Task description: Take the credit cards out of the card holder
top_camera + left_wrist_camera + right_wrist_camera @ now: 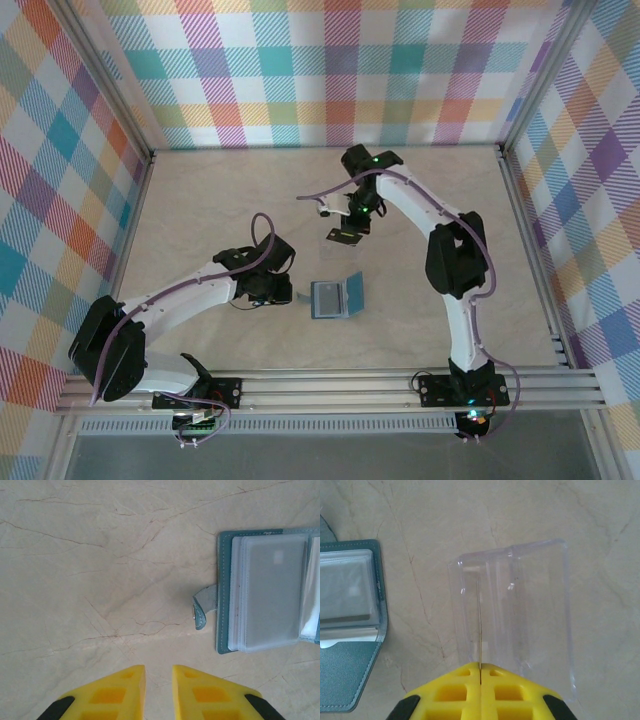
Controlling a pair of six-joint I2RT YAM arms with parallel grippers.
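Note:
Next, my right gripper moves down toward the clear plastic box and releases the credit card upright in the box's narrow section, since that box lies below the gripper.
The teal card holder (335, 298) lies open on the table, its clear sleeves up and its grey tab (204, 607) sticking out on the left. A grey card (275, 595) shows through the top sleeve. My left gripper (159, 667) hovers just left of the holder (225, 590), narrowly open with nothing between its fingers. Behind the holder (350, 680), my right gripper (480, 665) is shut on a thin credit card (479, 625) seen edge-on. That card stands over a clear plastic box (535, 615). From above, the right gripper (345, 232) is beyond the holder.
The table (220, 210) is pale marble-patterned, walled by checked panels. A metal rail (330, 385) runs along the near edge, by the arm bases. Bare table lies behind the left arm and right of the holder.

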